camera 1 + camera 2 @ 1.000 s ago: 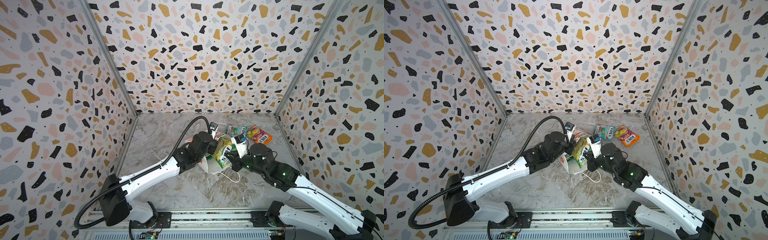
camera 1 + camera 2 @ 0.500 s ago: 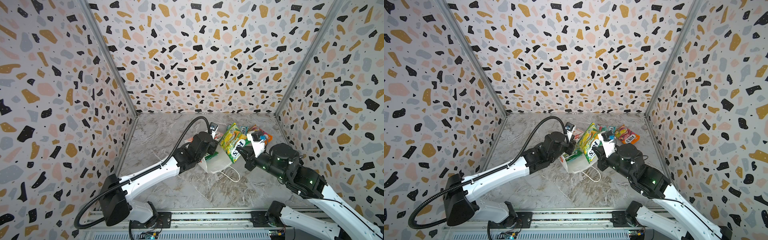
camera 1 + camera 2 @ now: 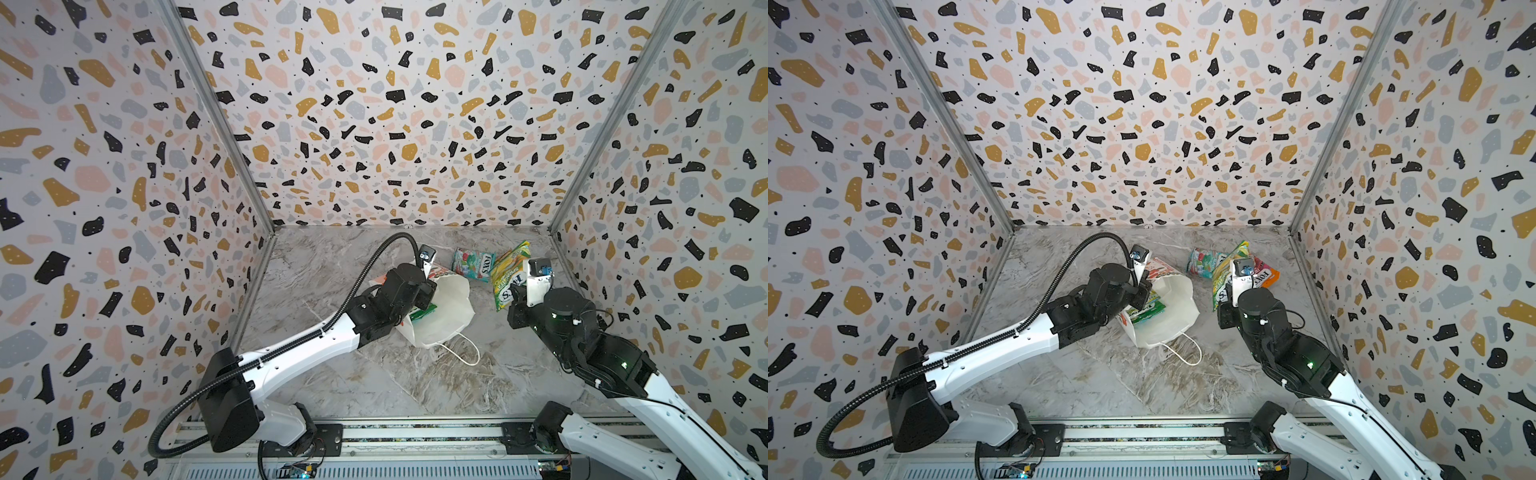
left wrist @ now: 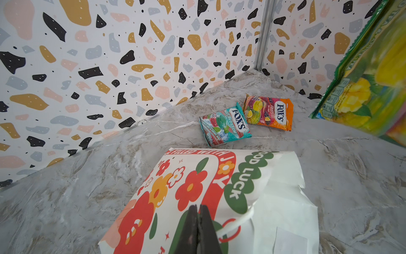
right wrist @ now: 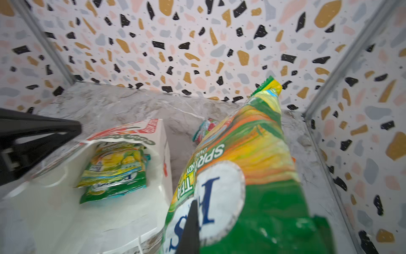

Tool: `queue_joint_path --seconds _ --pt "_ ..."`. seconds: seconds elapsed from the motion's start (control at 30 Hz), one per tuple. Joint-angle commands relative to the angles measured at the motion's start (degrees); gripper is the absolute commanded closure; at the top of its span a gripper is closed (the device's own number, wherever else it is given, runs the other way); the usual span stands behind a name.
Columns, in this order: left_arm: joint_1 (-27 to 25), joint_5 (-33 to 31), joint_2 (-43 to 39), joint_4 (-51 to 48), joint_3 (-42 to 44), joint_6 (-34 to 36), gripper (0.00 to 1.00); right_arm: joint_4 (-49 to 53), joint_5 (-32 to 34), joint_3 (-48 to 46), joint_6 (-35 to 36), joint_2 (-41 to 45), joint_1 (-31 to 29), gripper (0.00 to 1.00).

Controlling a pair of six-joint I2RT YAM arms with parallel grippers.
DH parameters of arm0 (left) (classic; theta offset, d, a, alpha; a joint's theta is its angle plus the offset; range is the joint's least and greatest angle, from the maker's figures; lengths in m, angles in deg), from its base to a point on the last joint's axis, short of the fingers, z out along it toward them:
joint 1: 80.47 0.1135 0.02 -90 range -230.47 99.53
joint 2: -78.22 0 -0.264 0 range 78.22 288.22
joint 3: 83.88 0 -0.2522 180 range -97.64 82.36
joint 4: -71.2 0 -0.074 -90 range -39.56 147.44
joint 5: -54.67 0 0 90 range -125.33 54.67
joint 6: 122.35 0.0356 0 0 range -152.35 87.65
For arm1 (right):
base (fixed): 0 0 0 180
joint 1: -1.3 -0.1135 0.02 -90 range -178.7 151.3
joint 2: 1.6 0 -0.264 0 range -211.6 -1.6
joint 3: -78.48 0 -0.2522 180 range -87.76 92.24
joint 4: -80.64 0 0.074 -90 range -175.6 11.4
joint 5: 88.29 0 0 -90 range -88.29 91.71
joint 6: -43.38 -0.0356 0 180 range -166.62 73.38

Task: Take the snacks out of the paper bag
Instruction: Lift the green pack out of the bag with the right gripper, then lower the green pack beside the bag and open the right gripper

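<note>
Next, my right gripper tilts and lowers to the bare marble (image 3: 482, 306) (image 5: 182, 148) beside the bag's opening and releases the green-yellow packet, since it hangs clear of the bag.
The white paper bag (image 3: 444, 316) (image 3: 1167, 307) lies on its side, mouth toward the right arm. My left gripper (image 3: 428, 291) (image 4: 197, 207) is shut on its flower-printed upper rim (image 4: 189, 189). Green-yellow snacks (image 5: 114, 171) (image 3: 1146, 311) lie inside the bag (image 5: 55, 211). My right gripper (image 3: 517, 297) (image 5: 195, 211) is shut on a green-yellow packet (image 3: 509, 274) (image 5: 241, 176), held in the air to the right of the bag. A teal-red packet (image 3: 473, 264) (image 4: 224, 124) and an orange-pink packet (image 3: 1264, 274) (image 4: 269, 114) lie on the table beyond the bag.
The marble table (image 3: 332, 257) is closed in by terrazzo walls on three sides; the right wall (image 3: 623, 249) is close to the right arm. A white cord handle (image 3: 461, 349) trails from the bag toward the front. The arms' base rail (image 3: 415, 436) runs along the front edge.
My right gripper has drawn the green-yellow packet out of the bag's mouth, lifting it and carrying it to the right. The left gripper and the bag have stayed put.
</note>
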Motion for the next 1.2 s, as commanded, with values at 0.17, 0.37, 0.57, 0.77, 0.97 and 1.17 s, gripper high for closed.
queue_joint_path --seconds 0.17,0.37,0.57,0.77,0.97,1.17 --pt "0.1 -1.5 -0.4 0.2 -1.4 0.0 1.0 -6.9 -22.2 -9.2 2.0 -1.6 20.3 1.0" --pt "0.1 -1.0 -0.4 0.6 -1.2 -0.2 1.0 -14.0 -33.9 -15.4 2.9 -6.3 26.1 1.0" --pt "0.0 -1.5 -0.9 0.4 -1.3 0.2 1.0 -22.9 -50.0 -18.9 2.5 -13.8 29.9 1.0" --pt "0.1 -1.6 -1.0 0.6 -1.2 0.3 1.0 -34.3 -61.6 -20.9 0.2 -21.4 30.4 1.0" --pt "0.1 -1.7 -0.9 0.4 -1.3 0.4 1.0 -36.9 -65.7 -20.1 0.3 -30.1 30.8 1.0" --pt "0.0 -1.8 -1.1 0.3 -1.3 0.8 1.0 -35.8 -64.0 -18.9 1.7 -36.0 32.0 1.0"
